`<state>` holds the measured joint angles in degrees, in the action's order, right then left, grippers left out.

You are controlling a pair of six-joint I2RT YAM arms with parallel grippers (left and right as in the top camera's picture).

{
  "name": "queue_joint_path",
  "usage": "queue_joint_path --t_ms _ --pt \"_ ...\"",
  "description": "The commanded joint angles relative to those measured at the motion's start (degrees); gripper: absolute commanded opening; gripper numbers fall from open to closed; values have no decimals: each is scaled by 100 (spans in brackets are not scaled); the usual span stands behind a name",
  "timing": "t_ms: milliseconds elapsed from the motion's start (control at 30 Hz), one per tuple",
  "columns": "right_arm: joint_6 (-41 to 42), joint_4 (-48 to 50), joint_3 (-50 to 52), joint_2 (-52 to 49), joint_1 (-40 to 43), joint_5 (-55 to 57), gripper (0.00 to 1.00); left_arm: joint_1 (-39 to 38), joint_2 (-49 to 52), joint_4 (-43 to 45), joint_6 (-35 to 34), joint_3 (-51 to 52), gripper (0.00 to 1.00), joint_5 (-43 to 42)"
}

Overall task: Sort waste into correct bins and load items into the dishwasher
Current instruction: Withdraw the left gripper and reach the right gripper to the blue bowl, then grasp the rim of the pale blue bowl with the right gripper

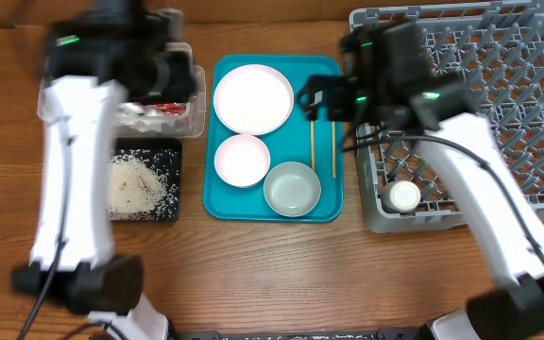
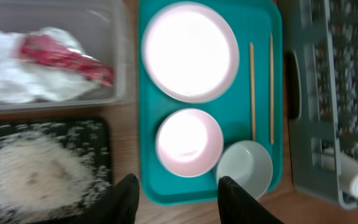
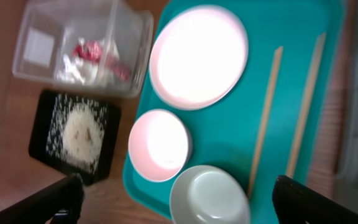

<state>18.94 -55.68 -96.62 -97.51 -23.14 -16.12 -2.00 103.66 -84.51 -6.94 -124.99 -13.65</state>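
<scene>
The pink bowl (image 1: 242,160) crowds the opposite side, so my right gripper will move back and down to close on the pale blue-grey bowl's rack-side rim (image 1: 318,190).
On the teal tray (image 1: 330,204) lie a large white plate (image 1: 253,98), a pink bowl (image 1: 242,160), a pale blue-grey bowl (image 1: 292,188) and two chopsticks (image 1: 312,142). A small white cup (image 1: 404,195) lies in the grey dish rack (image 1: 499,104). The clear tub (image 1: 195,106) holds the red wrapper (image 2: 67,55) and crumpled white paper (image 2: 17,84). Rice (image 1: 140,181) lies in the black tray (image 1: 173,151). My left gripper (image 2: 179,199) is open and empty, high above the tray's left edge. My right gripper (image 3: 179,202) is wide open and empty, high above the tray.
The teal tray sits between the two bins on the left and the dish rack on the right. The rack's near wall (image 2: 309,124) stands close to the chopsticks. Bare wooden table (image 1: 281,274) lies in front of the tray.
</scene>
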Motion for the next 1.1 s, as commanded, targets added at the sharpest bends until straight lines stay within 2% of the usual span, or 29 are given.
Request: queue_joint_path --t_ms 0,33,133,233,300,400,533,667,767,1000,1067 --pt "286 -33 -15 -468 -238 234 93 588 -496 -122 98 -122 46 92" --pt "422 -144 -15 -577 -297 509 91 796 -577 -157 96 -120 47 146" --pt "667 -531 -15 -721 -387 1329 87 1292 -695 -286 94 -118 63 367" --pt "634 -933 -9 -741 -387 1781 80 1523 -688 -413 94 -103 71 492" --pt "415 -1143 50 -743 -387 1862 75 1554 -678 -415 98 -76 77 570" --pt "-37 -1281 400 -750 -387 1812 74 1552 -658 -369 98 -76 87 789" --pt "-142 -1156 953 -763 -387 1655 67 1552 -656 -267 98 -76 99 929" --pt "-142 -793 1403 -763 -387 1469 63 1550 -656 -243 94 -76 100 925" --pt "-140 -461 1679 -763 -393 1207 56 1550 -656 -243 96 -76 100 953" --pt "-234 125 2072 -765 -595 1152 55 1550 -656 -219 94 -76 100 977" --pt "-256 264 2149 -767 -649 1154 52 1550 -656 -221 94 -76 100 977"
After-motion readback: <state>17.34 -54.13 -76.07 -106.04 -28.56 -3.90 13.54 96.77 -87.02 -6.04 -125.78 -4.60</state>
